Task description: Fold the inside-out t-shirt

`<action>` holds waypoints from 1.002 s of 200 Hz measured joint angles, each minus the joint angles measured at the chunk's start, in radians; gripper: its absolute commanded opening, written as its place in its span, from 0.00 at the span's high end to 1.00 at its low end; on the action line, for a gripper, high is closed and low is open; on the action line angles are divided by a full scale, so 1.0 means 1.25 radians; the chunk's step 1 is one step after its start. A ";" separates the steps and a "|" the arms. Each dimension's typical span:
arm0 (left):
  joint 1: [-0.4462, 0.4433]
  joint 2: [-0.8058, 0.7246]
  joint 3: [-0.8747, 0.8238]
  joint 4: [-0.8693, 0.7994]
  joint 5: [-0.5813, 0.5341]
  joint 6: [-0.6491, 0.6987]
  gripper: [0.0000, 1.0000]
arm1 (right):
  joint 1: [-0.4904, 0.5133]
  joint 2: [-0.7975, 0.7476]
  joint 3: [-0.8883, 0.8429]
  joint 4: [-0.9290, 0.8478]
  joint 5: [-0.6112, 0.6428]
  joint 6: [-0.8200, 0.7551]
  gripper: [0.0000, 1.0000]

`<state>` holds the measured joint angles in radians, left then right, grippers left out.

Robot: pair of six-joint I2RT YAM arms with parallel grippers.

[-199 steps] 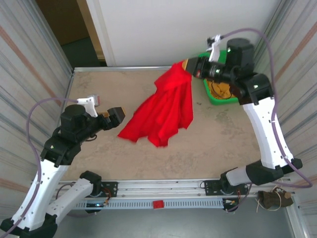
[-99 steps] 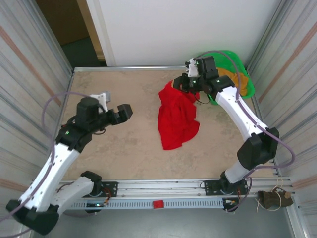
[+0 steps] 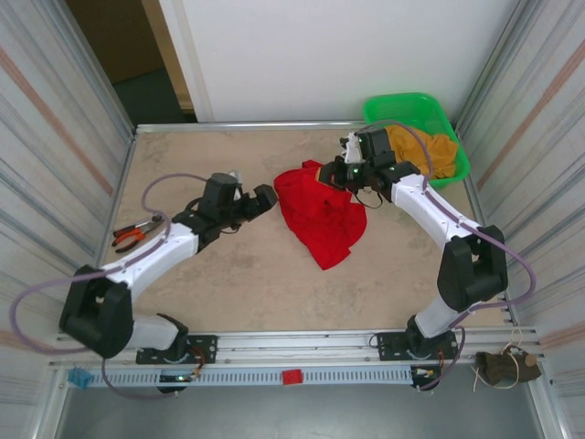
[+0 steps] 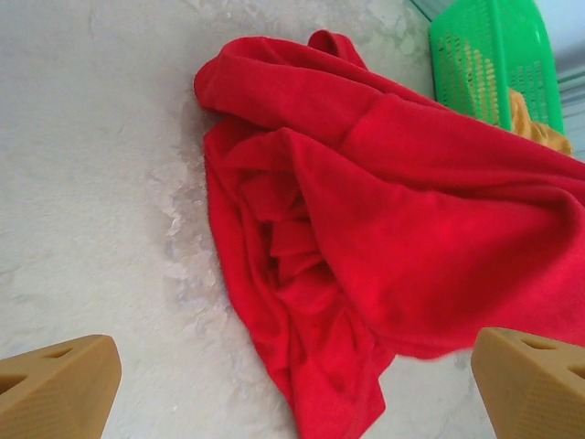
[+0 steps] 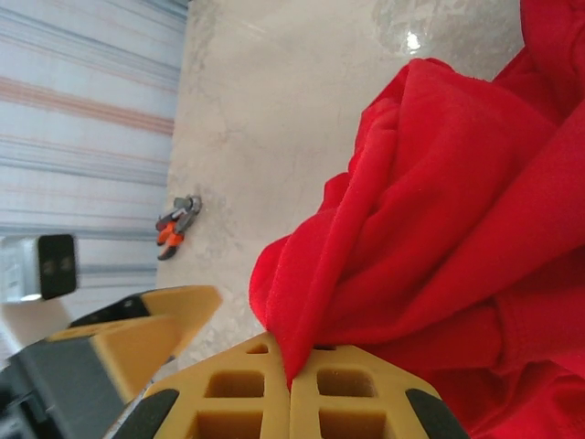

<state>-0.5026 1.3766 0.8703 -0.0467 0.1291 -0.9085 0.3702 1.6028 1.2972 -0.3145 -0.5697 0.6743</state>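
My right gripper will stay nearly still and open next, releasing the t-shirt's pinched fold over the red heap below it.
The inside-out t-shirt [image 3: 320, 215] is a bright red crumpled heap on the table, right of centre. My right gripper [image 3: 331, 174] is at its upper edge, shut on a pinched fold of the t-shirt [image 5: 439, 229] that rises from between the closed pads of the right gripper [image 5: 291, 389]. My left gripper [image 3: 267, 198] is stretched out low, just left of the heap, and stands open. In the left wrist view the t-shirt [image 4: 384, 238] lies ahead of the left gripper [image 4: 297, 393], whose two tan fingertips [image 4: 59, 384] stay wide apart and touch no cloth.
A green basket [image 3: 416, 105] sits at the back right corner with an orange-yellow cloth [image 3: 430, 151] in it. Orange-handled pliers [image 3: 135, 233] lie near the left edge. Corrugated walls close both sides. Bare tabletop [image 3: 274, 293] lies in front of the heap.
My right gripper brought the shirt down from a raised spread near the basket into a heap at the table's middle. The left arm reached forward and right, up to the shirt's left edge.
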 measured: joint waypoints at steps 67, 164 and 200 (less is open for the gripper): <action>-0.034 0.201 0.101 0.157 -0.031 -0.161 0.14 | -0.005 -0.056 -0.054 0.040 -0.011 0.006 1.00; -0.064 0.331 0.185 0.259 -0.003 -0.193 1.00 | -0.108 -0.245 -0.232 -0.010 0.019 0.011 0.44; -0.092 0.134 0.148 0.132 0.002 -0.059 1.00 | -0.130 -0.357 -0.258 -0.104 0.124 -0.031 0.43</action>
<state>-0.6178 1.5436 1.0557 0.1184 0.1310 -0.9825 0.2073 1.1568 0.9752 -0.4446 -0.4152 0.6350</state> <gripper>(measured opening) 0.047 0.569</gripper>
